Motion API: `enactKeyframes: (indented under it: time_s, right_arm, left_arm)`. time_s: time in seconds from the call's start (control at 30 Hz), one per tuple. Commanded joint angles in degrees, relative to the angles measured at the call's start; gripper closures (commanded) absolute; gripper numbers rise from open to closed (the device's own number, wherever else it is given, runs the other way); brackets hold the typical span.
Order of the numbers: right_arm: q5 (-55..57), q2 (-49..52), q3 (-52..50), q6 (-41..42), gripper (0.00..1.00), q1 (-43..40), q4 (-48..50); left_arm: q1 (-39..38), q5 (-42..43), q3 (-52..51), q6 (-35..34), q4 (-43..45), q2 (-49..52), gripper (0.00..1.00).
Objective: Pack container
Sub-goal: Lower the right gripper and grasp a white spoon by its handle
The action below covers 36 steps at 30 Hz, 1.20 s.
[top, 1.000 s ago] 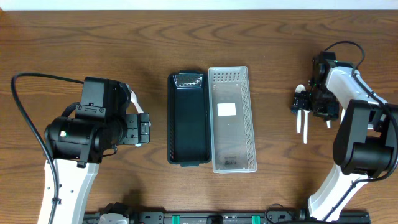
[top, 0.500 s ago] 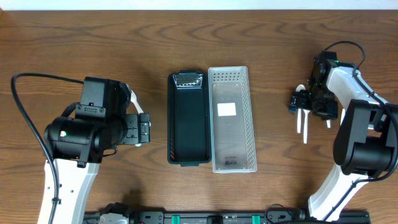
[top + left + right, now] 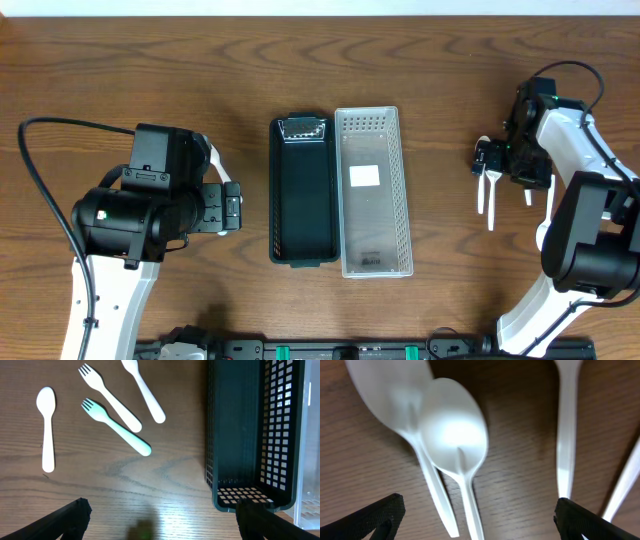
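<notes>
I will move my right gripper off the lower spoon, down to the top spoon's handle beside its bowl.
A black slotted container (image 3: 303, 190) and a clear slotted container (image 3: 373, 190) lie side by side mid-table. My left gripper (image 3: 160, 527) is open above bare wood, with the black container (image 3: 250, 435) to its right. Ahead of it lie a white spoon (image 3: 46, 425), a white fork (image 3: 110, 397), a mint fork (image 3: 116, 426) and another white utensil (image 3: 145, 387). My right gripper (image 3: 480, 522) is open low over two overlapping white spoons (image 3: 455, 435), whose handles run between its fingers. In the overhead view it (image 3: 503, 160) sits over that cutlery (image 3: 488, 200).
Two more white utensil handles (image 3: 566, 425) (image 3: 625, 485) lie right of the spoons. In the overhead view the left arm's body (image 3: 150, 205) covers the left-side cutlery. Arm bases and a rail run along the front edge (image 3: 320, 350).
The right wrist has shifted slightly to the right over the white spoons and its jaws have spread a little wider. The left arm and both containers have not moved.
</notes>
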Motion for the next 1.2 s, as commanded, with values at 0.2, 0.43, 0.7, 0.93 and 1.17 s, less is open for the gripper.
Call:
enactKeyframes:
  time_s: [0.2,0.43,0.7,0.93,1.17]
  right_arm:
    - [1.03,-1.01,-0.11,1.68,0.01,-2.49,-0.79]
    - [1.01,-1.01,-1.68,1.73,0.01,-2.49,0.13]
    - [0.96,-1.01,-4.70,2.40,0.06,-2.49,2.16]
    - [0.83,-1.01,-7.43,2.40,0.06,-2.49,4.42]
    - [0.61,-1.01,-7.65,2.40,0.19,-2.49,5.11]
  left_arm:
    - [0.04,-0.68,-0.72,-0.28,-0.20,0.28,0.05]
    - [0.04,-0.68,-0.72,-0.28,-0.17,0.79,0.05]
    - [0.04,-0.70,-0.72,-0.28,-0.17,1.11,0.05]
    - [0.04,-0.70,-0.72,-0.28,-0.17,1.11,0.05]
    - [0.04,-0.70,-0.72,-0.28,-0.20,1.11,0.05]
